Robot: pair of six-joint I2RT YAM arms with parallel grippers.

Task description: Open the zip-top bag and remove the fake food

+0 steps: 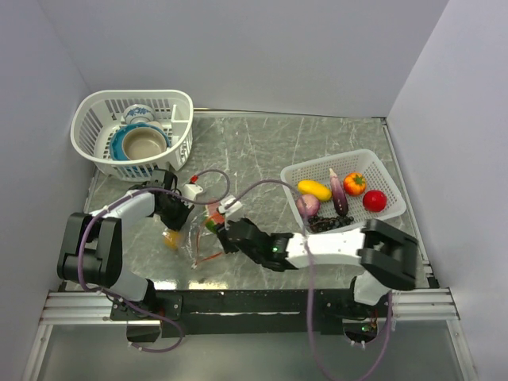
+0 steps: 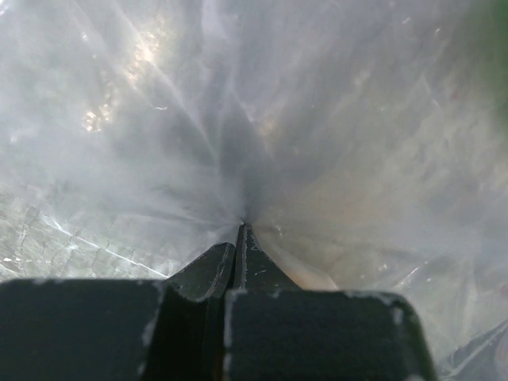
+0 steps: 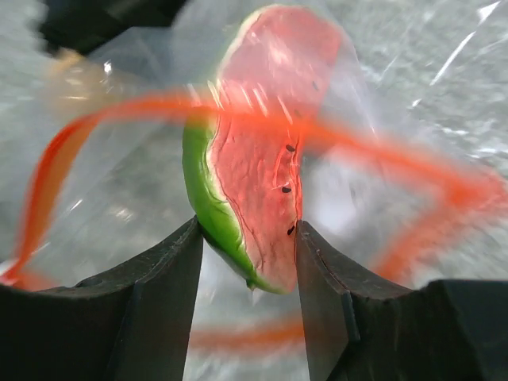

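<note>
My right gripper will move up out of the bag's opening and over the grapes (image 1: 329, 221) to release the slice (image 1: 213, 222), since the white basket already holds fake food.
The clear zip-top bag (image 1: 196, 242) lies near the table's front edge, its orange-red zip strip (image 3: 143, 107) curving open around the mouth. My left gripper (image 1: 176, 216) is shut on a pinch of the bag's plastic (image 2: 238, 119), the film bunching at the tips (image 2: 240, 230). My right gripper (image 3: 248, 238) reaches into the mouth, with both fingers pressed against a piece of fake food, a red-and-green watermelon slice (image 3: 254, 182), seen from above as the slice (image 1: 213, 222). A yellow-orange piece (image 1: 171, 238) sits in the bag by the left gripper.
A white basket (image 1: 298, 173) at the right holds a yellow fruit (image 1: 314, 190), eggplant (image 1: 338, 193), orange fruit (image 1: 355, 183), tomato (image 1: 375, 200), pink piece (image 1: 308, 205) and grapes (image 1: 327, 224). Another white basket (image 1: 91, 139) with blue-and-white bowls stands back left.
</note>
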